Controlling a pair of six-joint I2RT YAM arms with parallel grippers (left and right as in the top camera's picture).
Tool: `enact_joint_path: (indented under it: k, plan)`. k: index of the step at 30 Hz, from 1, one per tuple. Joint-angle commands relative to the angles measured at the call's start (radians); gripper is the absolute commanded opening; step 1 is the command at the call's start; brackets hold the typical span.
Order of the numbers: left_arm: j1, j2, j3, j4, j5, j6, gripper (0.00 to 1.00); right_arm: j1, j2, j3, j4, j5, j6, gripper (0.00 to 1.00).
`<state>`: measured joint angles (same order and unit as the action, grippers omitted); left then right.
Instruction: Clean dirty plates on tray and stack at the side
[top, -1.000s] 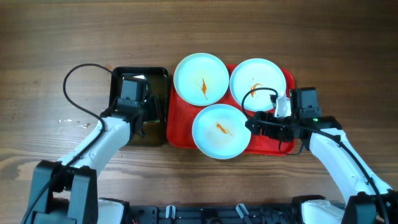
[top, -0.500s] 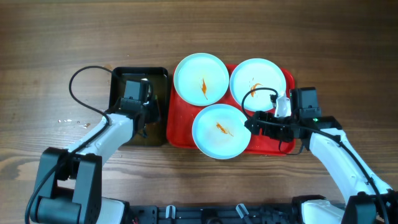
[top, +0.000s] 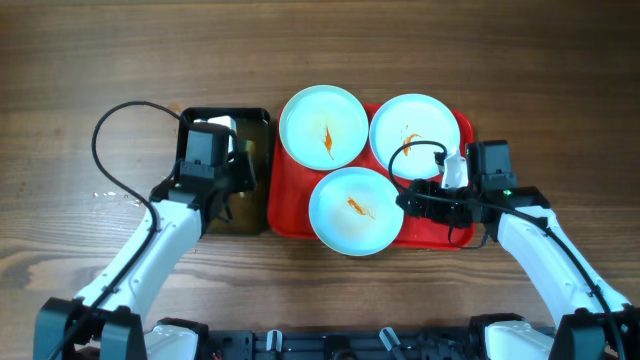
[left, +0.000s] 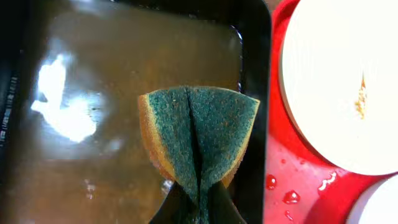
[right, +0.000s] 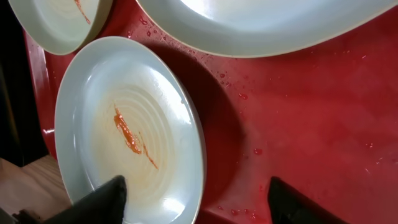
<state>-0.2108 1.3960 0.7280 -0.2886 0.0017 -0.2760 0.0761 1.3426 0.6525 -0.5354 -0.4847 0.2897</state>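
Note:
I should next move my left gripper across to wipe the front plate, as the basin's water (top: 244, 211) (left: 127, 180) is below my left gripper. Then I should bring it back and lower it to let go of the sponge.
Three pale plates with orange-red streaks lie on the red tray (top: 288, 212): one at the back left (top: 323, 125), one at the back right (top: 415, 132), one in front (top: 352, 210). My right gripper (right: 199, 202) is open and straddles the front plate's (right: 124, 130) right rim, one finger (right: 102, 200) over the plate's inside and the other (right: 298, 200) over the bare tray (right: 298, 124). My left gripper (left: 199, 210) is shut on a green and yellow sponge (left: 199, 127), which is folded between the jaws above the water in the black basin (left: 254, 74).
The black basin (top: 257, 215) stands just left of the tray and holds brownish water. Water drops lie on the tray floor beside it. A black cable loops over the wooden table (top: 80, 90) at the left.
My left gripper has closed on the sponge in the basin, and its arm has shifted slightly. The right gripper has stayed at the front plate's rim, its jaws a little narrower.

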Motion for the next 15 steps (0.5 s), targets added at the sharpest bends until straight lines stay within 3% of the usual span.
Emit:
enact_joint_path:
  k: [1,10,12,15]
  plan:
    - [-0.002,-0.018,0.011,-0.018,0.099,-0.051,0.04,0.005,0.010,-0.002,0.003,0.013,0.002,0.55]
    - [-0.002,-0.018,0.011,-0.064,0.099,-0.051,0.04,0.116,0.055,-0.006,0.016,0.093,0.063,0.53]
    - [-0.002,-0.018,0.011,-0.075,0.100,-0.050,0.04,0.136,0.103,-0.006,0.031,0.103,0.087,0.49]
    - [-0.002,-0.018,0.011,-0.076,0.123,-0.050,0.04,0.144,0.190,-0.006,0.060,0.102,0.129,0.31]
